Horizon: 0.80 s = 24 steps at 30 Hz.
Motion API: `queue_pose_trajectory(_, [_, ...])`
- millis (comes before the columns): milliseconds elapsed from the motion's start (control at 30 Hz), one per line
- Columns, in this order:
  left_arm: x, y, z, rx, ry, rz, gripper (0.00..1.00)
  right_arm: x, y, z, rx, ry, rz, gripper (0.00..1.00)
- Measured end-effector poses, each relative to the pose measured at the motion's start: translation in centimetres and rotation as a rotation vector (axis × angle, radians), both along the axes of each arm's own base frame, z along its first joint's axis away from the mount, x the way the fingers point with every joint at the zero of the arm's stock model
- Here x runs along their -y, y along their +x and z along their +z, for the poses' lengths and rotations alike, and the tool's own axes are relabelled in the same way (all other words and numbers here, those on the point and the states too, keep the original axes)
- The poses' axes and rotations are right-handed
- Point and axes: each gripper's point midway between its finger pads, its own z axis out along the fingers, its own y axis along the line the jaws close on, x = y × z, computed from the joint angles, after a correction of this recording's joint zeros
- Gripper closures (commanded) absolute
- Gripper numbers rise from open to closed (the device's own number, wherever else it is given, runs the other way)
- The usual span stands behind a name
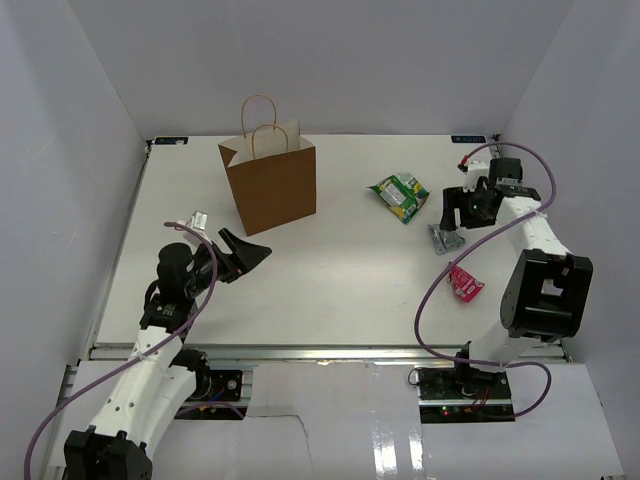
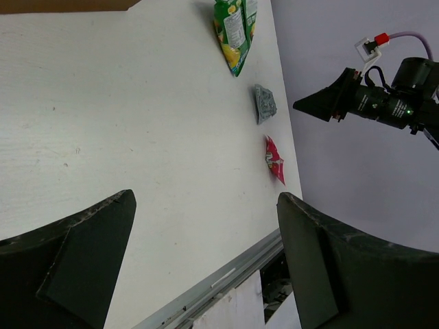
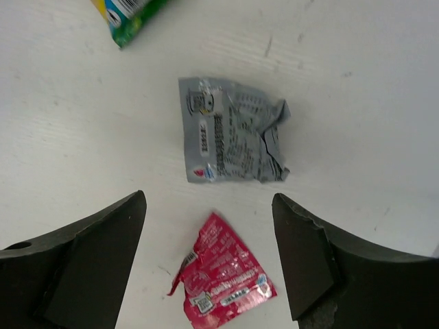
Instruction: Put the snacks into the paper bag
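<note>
I need to lower my right gripper with its fingers open onto the crumpled side of the silver packet and close there, because that side bunches up into a narrow fold.
The brown paper bag point(image 1: 270, 185) stands upright at the back left of the table, handles up. Three snacks lie on the right: a green-and-white packet point(image 1: 399, 195), a silver packet point(image 1: 444, 239) and a red packet point(image 1: 465, 284). My right gripper point(image 1: 450, 213) hovers open and empty over the silver packet point(image 3: 230, 140) and the red packet point(image 3: 223, 281); the red one lies between its fingers, below them. My left gripper point(image 1: 250, 255) is open and empty, in front of the bag. The left wrist view shows the green-and-white point(image 2: 233, 31), silver point(image 2: 264, 103) and red point(image 2: 274, 159) packets. No other packets show.
White walls enclose the table on three sides. The right arm point(image 2: 384, 103) stands near the right wall. A metal rail point(image 1: 300, 350) runs along the table's near edge. The bag's bottom edge point(image 2: 68, 4) shows at the top of the left wrist view.
</note>
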Motion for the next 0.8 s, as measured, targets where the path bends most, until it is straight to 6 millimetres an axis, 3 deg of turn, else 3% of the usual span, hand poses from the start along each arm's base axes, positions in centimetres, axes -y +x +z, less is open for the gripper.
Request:
queue_pose_trajectory(67, [0.2,0.1,-0.2,-0.006,-0.005,-0.010,0.05,1.0,-1.6,-1.0,-0.037,-0.060,-0.031,0.20])
queue_pose_trajectory(300, [0.5,0.0,-0.8,-0.016,-0.020,-0.029,0.05,2.5,-3.4,-3.9,-0.116,-0.137,-0.058,0.21])
queue_pose_trajectory(500, [0.6,-0.2,-0.8,-0.012,-0.034,-0.031,0.05,2.9,-1.8,-6.6,-0.160,-0.146,-0.039,0.25])
queue_pose_trajectory(633, [0.7,-0.4,-0.3,0.003,-0.045,-0.031,0.05,2.8,0.2,-7.3,-0.145,-0.132,-0.026,0.32])
queue_pose_trajectory(800, [0.8,-0.3,-0.3,-0.024,-0.071,-0.025,0.05,2.6,2.1,-7.9,-0.123,-0.116,-0.014,0.56])
